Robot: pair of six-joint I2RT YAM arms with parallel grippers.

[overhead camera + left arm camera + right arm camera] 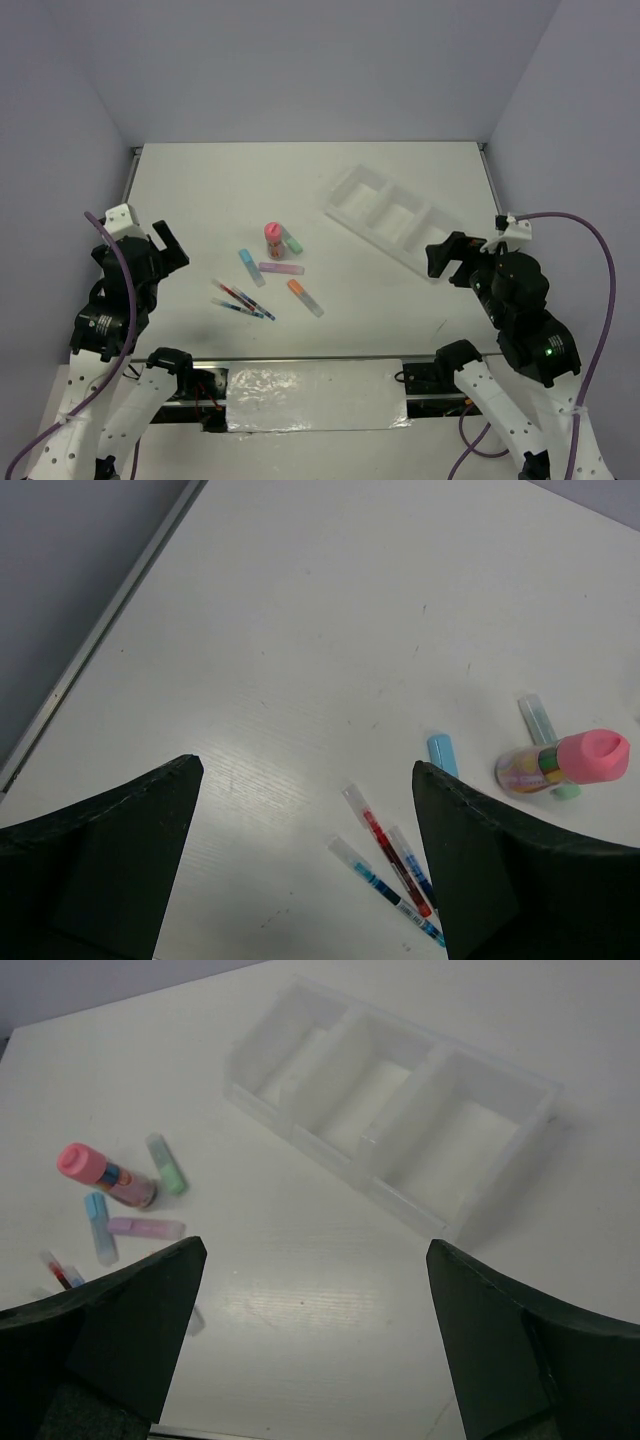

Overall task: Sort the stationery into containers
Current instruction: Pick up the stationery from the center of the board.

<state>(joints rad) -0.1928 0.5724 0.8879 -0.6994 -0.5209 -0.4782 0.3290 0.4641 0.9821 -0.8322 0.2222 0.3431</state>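
Note:
The right gripper swings to the left in the top view next and lowers around the upturned pink cap (273, 231) (82, 1163), since the cap lies that way.
The stationery lies loose mid-table: a pink-capped clear bottle with a many-coloured label (273, 238), a green marker (294, 244), a blue marker (251, 267), a purple marker (281, 268), an orange marker (305, 297) and thin blue-red pens (243, 300). The white three-compartment tray (345, 190) lies at the back right, and nothing shows inside it. My left gripper (162, 242) is open and empty, left of the pens (390, 865). My right gripper (450, 258) is open and empty, just in front of the tray's right end (340, 1055).
A metal rail (130, 185) runs along the table's left edge and another along the right edge (490, 180). Grey walls close the back and both sides. A taped strip (310, 395) lies between the arm bases at the near edge.

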